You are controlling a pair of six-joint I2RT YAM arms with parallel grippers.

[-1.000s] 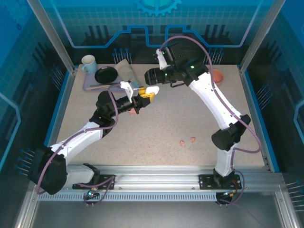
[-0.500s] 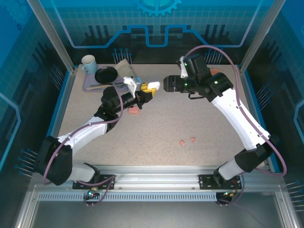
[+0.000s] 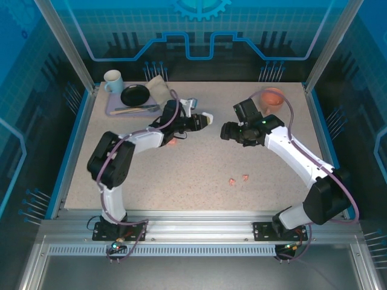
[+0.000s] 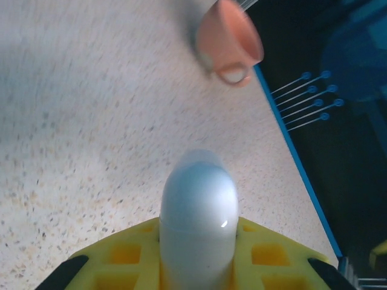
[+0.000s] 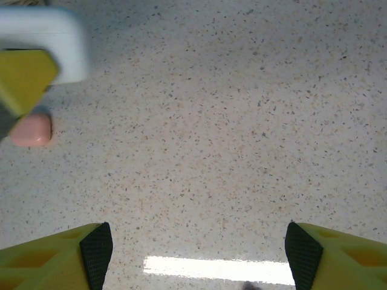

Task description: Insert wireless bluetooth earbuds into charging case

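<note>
The white case [image 4: 198, 208] goes down onto the bare tabletop below my left gripper next and is released there, because I still hold it above the table.
My left gripper [image 3: 202, 120] is shut on a closed white charging case [image 4: 198, 208], which it holds above the table at the back middle. The case stands out past the yellow fingers [image 4: 124, 257]. A salmon-pink case [image 3: 171, 140] lies on the table under the left arm, and the right wrist view has it at the left edge [image 5: 30, 130]. Two salmon-pink earbuds [image 3: 232, 180] [image 3: 246, 177] lie near the front middle. The white earbuds are out of view. My right gripper [image 3: 225, 132] is open and empty [image 5: 196, 254], low over bare table to the right of the white case [image 5: 42, 39].
A pink mug [image 3: 273, 96] sits at the back right, ahead of the white case in the left wrist view [image 4: 230, 39]. A tray [image 3: 110, 111] at the back left carries a mug [image 3: 112, 79], a black dish [image 3: 134, 95] and a cloth. The blue table edge [image 4: 296, 163] runs along the right.
The right gripper drew away from the white case, swung right and came down toward the table. The left arm moved slightly further right and came down toward the table, still holding the case.
</note>
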